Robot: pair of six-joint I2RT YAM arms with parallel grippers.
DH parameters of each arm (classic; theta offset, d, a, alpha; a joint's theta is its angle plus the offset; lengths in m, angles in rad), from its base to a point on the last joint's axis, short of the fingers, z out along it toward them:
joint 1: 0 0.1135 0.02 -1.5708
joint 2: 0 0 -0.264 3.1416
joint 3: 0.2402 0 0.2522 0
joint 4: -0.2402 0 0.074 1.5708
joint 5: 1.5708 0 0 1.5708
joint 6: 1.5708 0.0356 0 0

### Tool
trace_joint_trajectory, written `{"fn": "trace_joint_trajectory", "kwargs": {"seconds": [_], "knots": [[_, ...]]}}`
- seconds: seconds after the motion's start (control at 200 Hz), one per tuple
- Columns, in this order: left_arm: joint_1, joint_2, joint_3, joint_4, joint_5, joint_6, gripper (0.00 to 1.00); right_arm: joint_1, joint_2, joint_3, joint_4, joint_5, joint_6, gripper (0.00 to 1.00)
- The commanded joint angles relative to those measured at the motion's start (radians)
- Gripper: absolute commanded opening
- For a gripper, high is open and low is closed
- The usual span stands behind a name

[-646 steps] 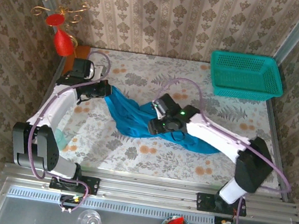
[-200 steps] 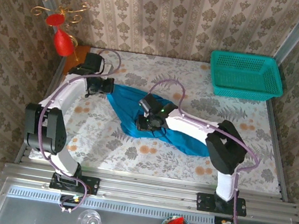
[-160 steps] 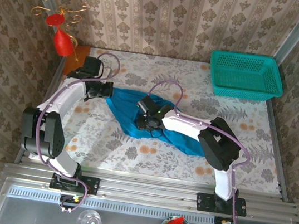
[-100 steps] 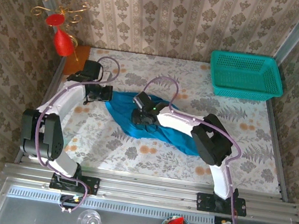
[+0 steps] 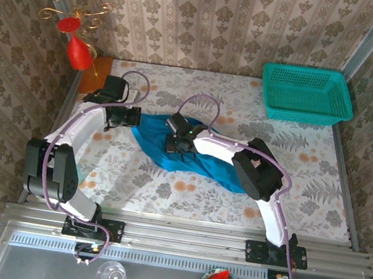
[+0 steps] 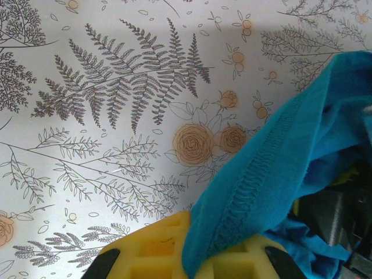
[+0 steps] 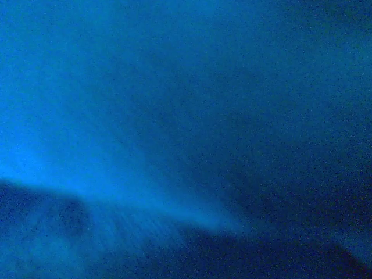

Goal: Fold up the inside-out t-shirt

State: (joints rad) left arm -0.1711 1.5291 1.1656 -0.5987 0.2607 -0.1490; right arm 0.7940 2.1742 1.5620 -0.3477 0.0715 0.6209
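Note:
My right gripper draws along the t-shirt to the t-shirt's basket-side end next, away from my left gripper, and releases there, since the t-shirt lies bunched.
The bright blue inside-out t-shirt lies bunched in a diagonal band across the middle of the flowered table. My left gripper is at the shirt's upper left end. In the left wrist view its yellow fingers are shut on a stitched hem of the t-shirt, with the left gripper well above the table. My right gripper is pushed down into the shirt's left part, close to the left gripper. Blurred blue t-shirt cloth presses against the right wrist camera and hides its fingers.
A teal mesh basket stands at the back right corner. A red ornament with gold curls stands beyond the table's back left corner. The right arm's links stretch over the shirt's lower right part.
The right gripper has slid left along the shirt toward the left gripper and closed. The left gripper keeps its hold and has barely moved.

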Motion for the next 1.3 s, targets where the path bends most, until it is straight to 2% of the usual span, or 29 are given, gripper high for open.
{"fn": "trace_joint_trajectory", "kwargs": {"seconds": [0.0, 0.175, 0.365, 0.575, 0.755, 0.945, 1.03, 1.145, 1.28, 1.295], "knots": [[0.010, -0.026, -0.013, -0.006, -0.003, -0.015, 0.00, -0.007, -0.172, -0.081, -0.080, 0.003, -0.020, 0.00], [0.066, -0.029, -0.046, 0.068, 0.086, -0.080, 0.00, -0.042, -0.416, -0.174, -0.181, -0.058, -0.054, 0.00], [0.119, -0.040, -0.077, 0.132, 0.131, -0.133, 0.00, -0.102, -0.664, -0.227, -0.291, -0.086, -0.077, 0.00], [0.160, -0.048, -0.092, 0.154, 0.149, -0.147, 0.00, -0.228, -0.882, -0.223, -0.374, -0.107, -0.083, 0.00], [0.164, -0.049, -0.106, 0.156, 0.147, -0.150, 0.00, -0.315, -0.994, -0.167, -0.464, -0.064, -0.120, 0.00], [0.163, -0.056, -0.112, 0.163, 0.166, -0.159, 0.00, -0.390, -1.070, -0.140, -0.583, 0.082, -0.179, 0.00], [0.162, -0.062, -0.119, 0.165, 0.184, -0.164, 0.00, -0.412, -1.084, -0.224, -0.619, 0.130, -0.168, 0.00], [0.157, -0.088, -0.158, 0.168, 0.188, -0.169, 0.00, -0.481, -1.111, -0.432, -0.643, 0.139, -0.084, 0.00], [0.153, -0.114, -0.216, 0.172, 0.183, -0.178, 0.05, -0.516, -1.140, -0.613, -0.628, 0.182, -0.021, 0.00], [0.152, -0.116, -0.223, 0.174, 0.184, -0.179, 0.06, -0.516, -1.140, -0.626, -0.623, 0.174, -0.018, 0.04]]}}
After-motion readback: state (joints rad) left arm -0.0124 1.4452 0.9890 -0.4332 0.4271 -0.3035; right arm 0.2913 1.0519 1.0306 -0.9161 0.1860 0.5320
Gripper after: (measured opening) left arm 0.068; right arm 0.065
